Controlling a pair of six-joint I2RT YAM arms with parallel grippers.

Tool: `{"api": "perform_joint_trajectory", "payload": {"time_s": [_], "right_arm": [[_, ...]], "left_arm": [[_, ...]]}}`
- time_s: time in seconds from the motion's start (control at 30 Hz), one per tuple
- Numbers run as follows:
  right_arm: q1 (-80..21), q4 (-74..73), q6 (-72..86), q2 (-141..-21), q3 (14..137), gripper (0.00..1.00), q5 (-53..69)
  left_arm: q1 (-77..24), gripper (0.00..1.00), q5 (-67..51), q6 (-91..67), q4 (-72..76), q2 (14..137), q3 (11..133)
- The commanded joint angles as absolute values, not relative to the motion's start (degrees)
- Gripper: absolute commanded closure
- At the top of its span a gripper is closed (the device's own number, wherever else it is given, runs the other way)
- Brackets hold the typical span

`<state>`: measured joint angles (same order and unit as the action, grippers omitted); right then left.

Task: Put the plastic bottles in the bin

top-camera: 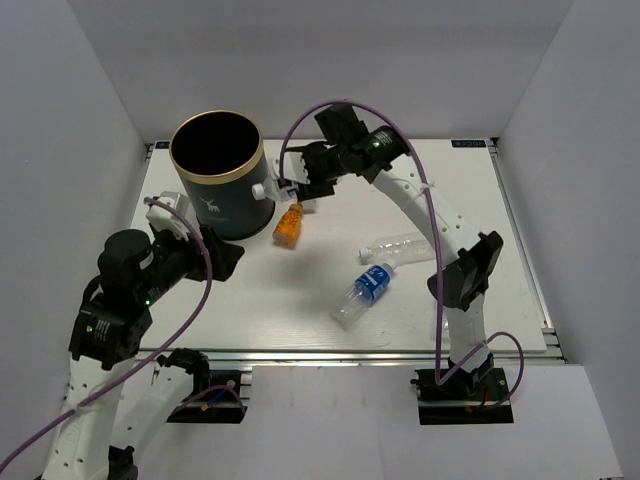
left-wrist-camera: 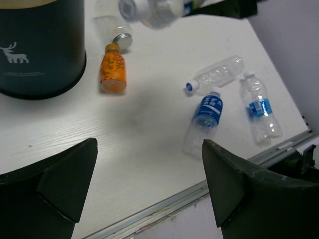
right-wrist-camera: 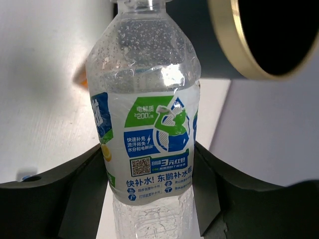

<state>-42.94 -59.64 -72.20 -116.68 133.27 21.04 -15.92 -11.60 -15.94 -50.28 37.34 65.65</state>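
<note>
Next, my right gripper lifts past the bin's gold rim and over the bin's opening (top-camera: 215,144) (right-wrist-camera: 285,31) to release, since the clear bottle still hangs beside the bin.
The dark green bin (top-camera: 215,185) with a gold rim stands at the back left. My right gripper (top-camera: 303,186) is shut on a clear bottle with a blue-green label (right-wrist-camera: 149,129), held in the air just right of the bin (right-wrist-camera: 234,55). An orange bottle (top-camera: 288,226) lies below it, near the bin's base. A plain clear bottle (top-camera: 398,246) and a blue-labelled bottle (top-camera: 366,288) lie mid-table. The left wrist view shows one more blue-labelled bottle (left-wrist-camera: 259,107) and a clear bottle (left-wrist-camera: 110,29) behind the orange one (left-wrist-camera: 112,72). My left gripper (top-camera: 232,258) is open and empty, in front of the bin.
The table's metal front edge (left-wrist-camera: 164,206) runs just below my left gripper (left-wrist-camera: 149,149). The right arm's forearm (top-camera: 440,215) arches over the table's right half. White walls close in the back and both sides.
</note>
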Motion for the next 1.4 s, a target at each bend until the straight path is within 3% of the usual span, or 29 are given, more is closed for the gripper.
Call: {"api": "perform_joint_trajectory", "payload": {"time_s": [0.0, 0.07, 0.23, 0.4, 0.57, 0.73, 1.0, 1.07, 1.1, 1.13, 1.2, 1.23, 1.37], "right_arm": [[-42.9, -50.92, -59.96, -115.58, 131.58, 0.9, 13.56], [-42.71, -36.24, -54.43, -112.42, 126.4, 0.97, 10.48], [-43.68, -6.03, -48.71, -108.44, 114.61, 1.0, 8.97], [-44.38, -1.97, -45.44, -119.44, 134.1, 1.0, 7.21], [-44.47, 15.95, -44.22, -116.64, 123.35, 1.0, 13.85], [-44.38, 28.52, -25.78, -121.02, 123.84, 0.99, 21.09], [-45.62, 29.62, -13.54, -134.02, 137.44, 0.76, 23.82], [-45.79, 30.93, -12.75, -134.74, 135.81, 0.65, 24.87], [-45.79, 31.55, -11.87, -134.56, 134.83, 0.58, 26.0], [-45.62, 31.9, -11.26, -134.39, 133.08, 0.42, 26.62], [-45.88, 32.08, -10.64, -134.65, 132.02, 0.31, 27.68], [-45.88, 32.34, -10.55, -134.82, 131.05, 0.1, 26.99], [-45.53, 34.45, -10.81, -133.42, 131.04, 0.1, 25.31]], "left_arm": [[-16.0, 0.05, -17.57, -15.21, -48.87, 36.04, 63.73], [-16.0, 0.05, -18.98, -15.21, -48.87, 35.51, 62.58], [-16.0, 0.05, -21.09, -15.73, -48.34, 34.98, 60.38], [-16.0, 0.05, -19.78, -16.25, -49.48, 33.67, 60.38], [-16.0, 0.04, -19.16, -16.79, -50.01, 32.52, 58.54], [-16.0, 0.04, -23.2, -17.31, -48.25, 32.61, 57.04], [-15.47, 0.03, -23.73, -17.31, -48.33, 33.66, 56.51], [-15.47, 0.02, -23.73, -16.79, -48.34, 33.66, 56.51], [-15.47, 0.02, -24.34, -16.79, -48.34, 33.66, 56.51], [-15.47, 0.02, -24.87, -16.79, -48.34, 34.27, 56.51], [-15.47, 0.0, -25.57, -16.09, -48.34, 34.89, 56.51], [-15.47, 0.0, -26.19, -16.08, -48.34, 34.89, 56.51], [-15.47, 0.0, -27.24, -14.86, -48.34, 36.12, 55.9]]}}
